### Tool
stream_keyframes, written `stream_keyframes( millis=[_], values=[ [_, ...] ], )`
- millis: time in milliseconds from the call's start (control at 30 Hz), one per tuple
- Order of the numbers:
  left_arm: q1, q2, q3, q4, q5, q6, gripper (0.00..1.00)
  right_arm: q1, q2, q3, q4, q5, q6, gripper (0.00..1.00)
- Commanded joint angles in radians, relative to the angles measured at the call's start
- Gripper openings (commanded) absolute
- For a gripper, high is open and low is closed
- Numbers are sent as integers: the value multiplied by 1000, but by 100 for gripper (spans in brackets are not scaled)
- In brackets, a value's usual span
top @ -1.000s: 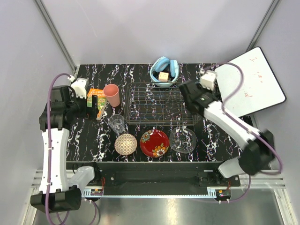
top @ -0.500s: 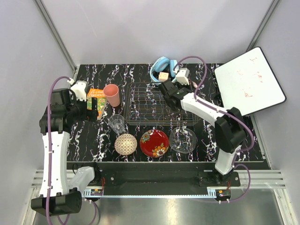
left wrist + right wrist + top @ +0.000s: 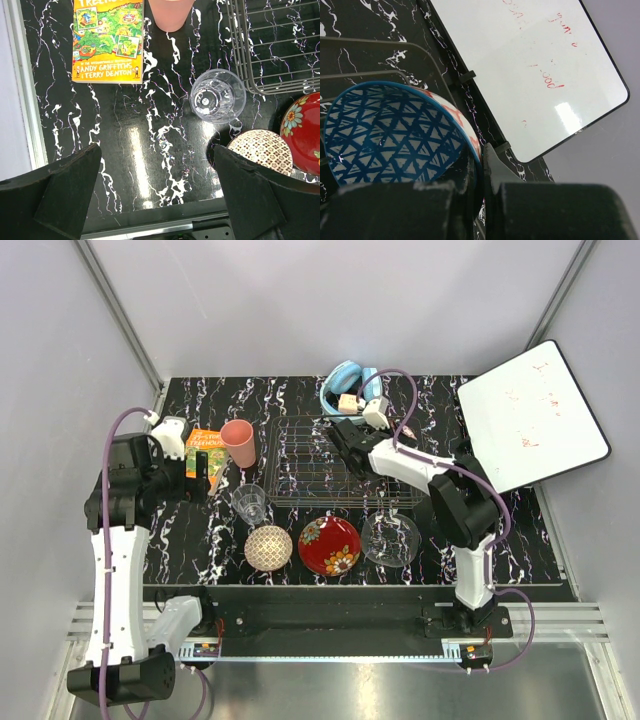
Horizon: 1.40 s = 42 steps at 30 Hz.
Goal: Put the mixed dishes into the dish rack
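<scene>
The robot's right gripper should lower the tilted blue patterned bowl until it settles among the rack wires and then let go of the bowl's rim, because the wires are below both the gripper and the bowl.
My right gripper (image 3: 343,445) is over the back middle of the wire dish rack (image 3: 300,475). In the right wrist view the gripper (image 3: 482,162) is shut on the rim of the blue patterned bowl (image 3: 390,135), which is tilted above the rack wires (image 3: 370,44). The top view hides the bowl. My left gripper (image 3: 198,480) is open and empty above the table, as its wrist view (image 3: 156,150) shows. On the table are the pink cup (image 3: 238,443), glass tumbler (image 3: 250,505), cream speckled bowl (image 3: 268,548), red floral plate (image 3: 330,545) and clear glass plate (image 3: 390,538).
Light blue headphones with a yellow cube (image 3: 349,397) sit behind the rack. The orange-green booklet (image 3: 205,450) lies left of the pink cup. A white board (image 3: 530,415) leans at the right. The tumbler (image 3: 218,96) stands just off the rack's front left corner (image 3: 260,87).
My right arm has swung left from the rack's back right corner to its back middle, with the blue patterned bowl in its grip. The left arm has barely moved.
</scene>
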Motion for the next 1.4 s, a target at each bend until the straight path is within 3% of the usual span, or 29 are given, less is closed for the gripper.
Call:
stream_keyframes(
  millis=[0, 200, 267, 333, 367, 433, 467, 533, 733, 833, 933, 1067, 1200, 1367],
  values=[
    [-1, -8, -9, 23, 3, 14, 99, 5, 43, 63, 33, 77, 15, 0],
    [0, -7, -8, 20, 8, 15, 99, 5, 120, 100, 36, 71, 19, 0],
    [0, -2, 3, 14, 18, 20, 99, 5, 123, 100, 36, 62, 24, 8],
    [0, 8, 11, 0, 31, 31, 99, 7, 117, 98, 38, 44, 27, 20],
    [0, 10, 12, -6, 34, 35, 99, 7, 115, 98, 38, 42, 27, 36],
    [0, 19, 6, -12, 45, 49, 99, 11, 104, 97, 36, 39, 21, 49],
    [0, 22, 1, -11, 42, 55, 99, 14, 89, 92, 38, 38, 21, 63],
    [-1, 18, -14, -9, 29, 69, 99, 27, 52, 86, 36, 10, 23, 74],
    [-6, -34, -54, -14, -12, 172, 99, 79, -75, 36, 21, -24, 39, 81],
    [-61, -99, -72, -34, -20, 233, 99, 106, -198, 36, -120, -99, 174, 84],
    [-177, -145, -80, -87, -23, 265, 99, 116, -363, 34, -261, -243, 292, 86],
    [-375, -140, -101, -186, -43, 272, 99, 116, -555, -70, -277, -370, 332, 86],
    [-585, -111, -153, -203, -144, 239, 99, 114, -728, -161, -268, -415, 386, 88],
    [-749, -22, -227, -186, -144, 235, 99, 114, -851, -248, -266, -444, 438, 89]
  ],
)
